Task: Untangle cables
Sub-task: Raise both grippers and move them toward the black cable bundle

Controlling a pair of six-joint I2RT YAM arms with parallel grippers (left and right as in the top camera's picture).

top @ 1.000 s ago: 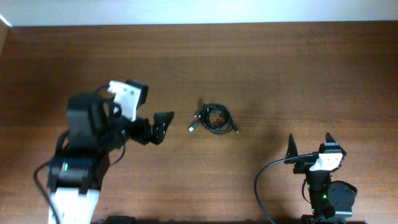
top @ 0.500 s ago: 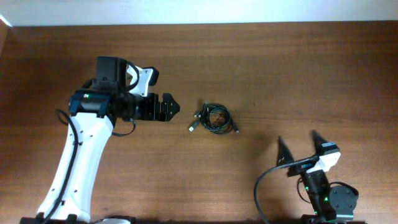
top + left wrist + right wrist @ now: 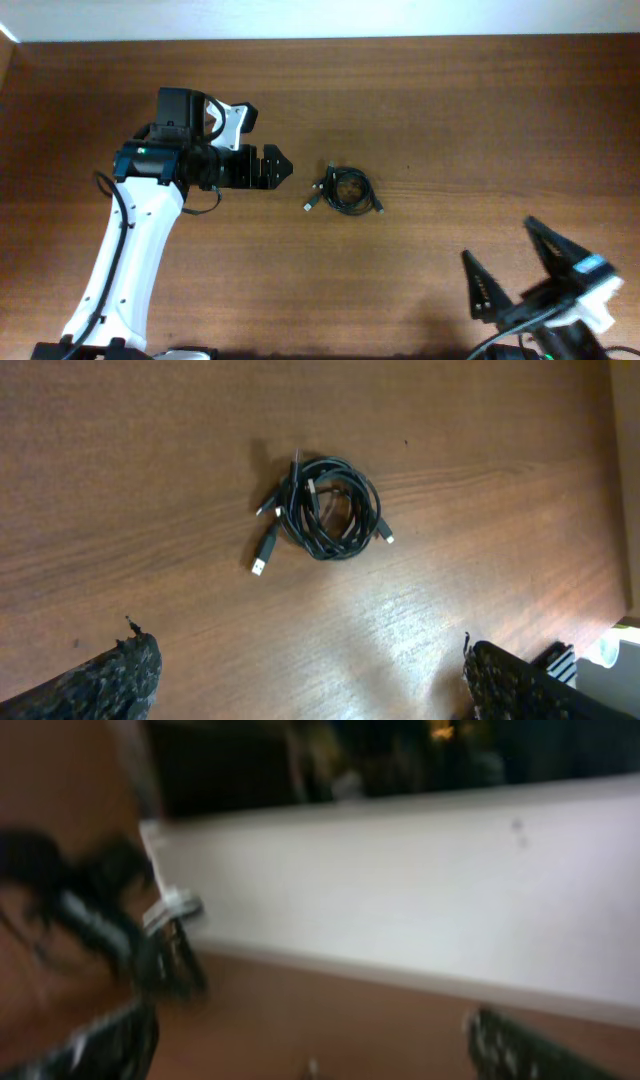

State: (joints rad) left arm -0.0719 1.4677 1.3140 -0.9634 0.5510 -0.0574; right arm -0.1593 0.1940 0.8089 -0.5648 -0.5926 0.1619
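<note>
My right gripper will swing outward, tilt down and go down onto a piece of cable at the coil's free side (image 3: 369, 192), because my left gripper is hovering by the other side.
The cables (image 3: 345, 190) lie bunched in one small black coil with silvery plug ends on the wooden table, near the middle. In the left wrist view the cables (image 3: 330, 520) sit ahead of the fingers, untouched. My left gripper (image 3: 283, 165) hovers just left of the coil, pointing at it, open and empty; its fingertips frame the bottom of its own view (image 3: 315, 660). My right gripper (image 3: 497, 240) is at the front right, well apart from the coil, open wide with nothing in it. Its wrist view is blurred, with the right gripper (image 3: 310, 1040) low in the frame.
The brown wooden table (image 3: 450, 110) fills the overhead view, with a white wall strip (image 3: 320, 15) along its far edge. The same white wall (image 3: 400, 890) shows in the blurred right wrist view. My left arm's white link (image 3: 130, 260) reaches in from the front left.
The left arm swung down and toward the coil, then settled just left of it. The right gripper rose and shifted to the front right, looming larger. The cables have not moved.
</note>
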